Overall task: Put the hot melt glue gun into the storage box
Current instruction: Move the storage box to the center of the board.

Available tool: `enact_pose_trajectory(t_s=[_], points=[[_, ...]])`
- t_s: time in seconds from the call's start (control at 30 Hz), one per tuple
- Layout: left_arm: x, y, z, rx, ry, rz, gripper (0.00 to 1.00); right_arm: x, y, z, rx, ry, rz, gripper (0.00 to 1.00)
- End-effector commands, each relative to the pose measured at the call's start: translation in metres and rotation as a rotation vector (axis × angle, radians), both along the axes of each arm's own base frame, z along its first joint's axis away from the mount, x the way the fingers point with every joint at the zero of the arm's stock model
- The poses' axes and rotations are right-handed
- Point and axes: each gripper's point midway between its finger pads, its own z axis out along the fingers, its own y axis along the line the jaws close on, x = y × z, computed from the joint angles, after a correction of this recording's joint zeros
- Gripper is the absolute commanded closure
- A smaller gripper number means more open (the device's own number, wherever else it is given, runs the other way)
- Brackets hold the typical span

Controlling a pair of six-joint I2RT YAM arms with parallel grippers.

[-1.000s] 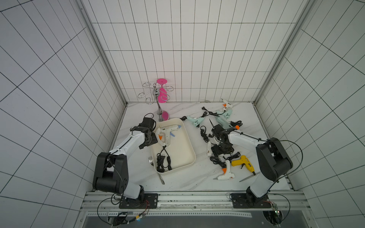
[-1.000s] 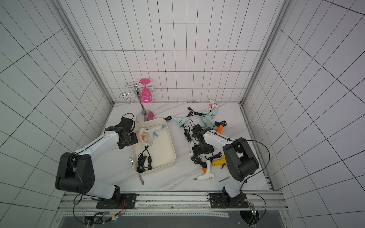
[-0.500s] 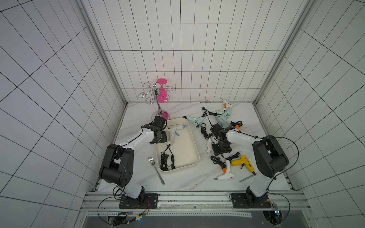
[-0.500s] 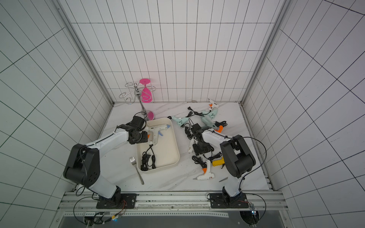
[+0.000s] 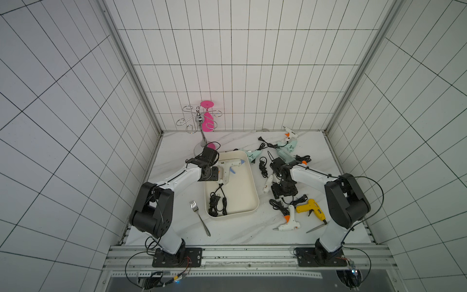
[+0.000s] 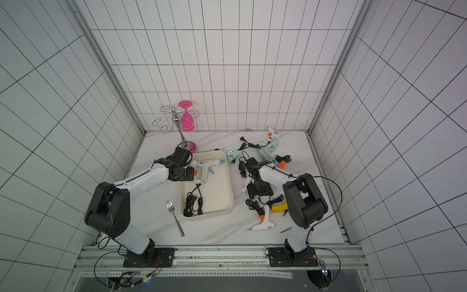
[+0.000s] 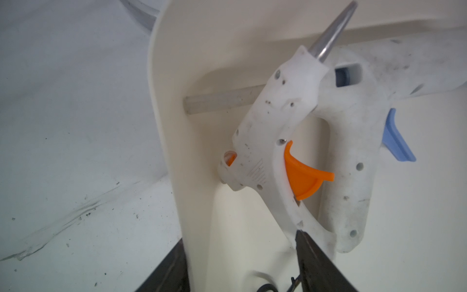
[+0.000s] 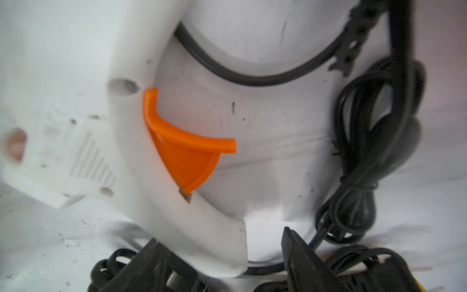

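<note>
The orange-triggered gun's handle end already lies between my right gripper's two open fingers. My right gripper stays low next and closes its fingers onto that handle end.
The storage box is a cream tray in the middle of the table. In it lie a white hot melt glue gun with a blue trigger, a smaller white gun with an orange trigger and a coiled black cord. My left gripper is open astride the box's left wall, its inner finger touching the small gun's handle. My right gripper is open around the handle end of another white, orange-triggered gun lying on the table right of the box.
More glue guns and tangled black cords lie at the right: mint ones, a white one, a yellow one and a white one. A fork lies left of the box. A pink glass hangs on a wire rack at the back.
The box has slid and turned toward the middle, uncovering the fork, and my left gripper has moved right with it. The right arm has barely shifted.
</note>
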Motion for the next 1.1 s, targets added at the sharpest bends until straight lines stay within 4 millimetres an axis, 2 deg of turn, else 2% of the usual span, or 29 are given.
enact_pose_trajectory(t_s=[0.0,0.13,0.33,0.4,0.47,0.6,0.87,1.07], points=[[0.009,-0.012,0.040,-0.057,-0.110,-0.032,0.35,0.012,0.005,0.002,-0.027,0.006,0.087,0.29],[0.009,-0.016,0.061,-0.097,-0.155,-0.047,0.35,0.008,0.013,-0.009,0.009,0.042,0.112,0.33],[0.007,-0.025,0.090,-0.155,-0.207,-0.087,0.34,-0.006,0.021,-0.018,0.073,0.089,0.140,0.47],[0.007,-0.029,0.098,-0.171,-0.222,-0.109,0.33,-0.010,0.024,-0.018,0.092,0.089,0.154,0.58],[0.007,-0.032,0.104,-0.185,-0.235,-0.125,0.33,-0.010,0.026,-0.015,0.095,0.069,0.162,0.63],[0.006,-0.042,0.114,-0.235,-0.243,-0.160,0.33,-0.006,0.032,0.004,0.116,0.002,0.178,0.73],[0.000,-0.072,0.131,-0.416,-0.224,-0.217,0.32,0.010,0.036,0.055,0.173,-0.209,0.175,0.83],[-0.010,-0.112,0.147,-0.584,-0.204,-0.278,0.28,0.025,0.037,0.110,0.218,-0.378,0.148,0.86]])
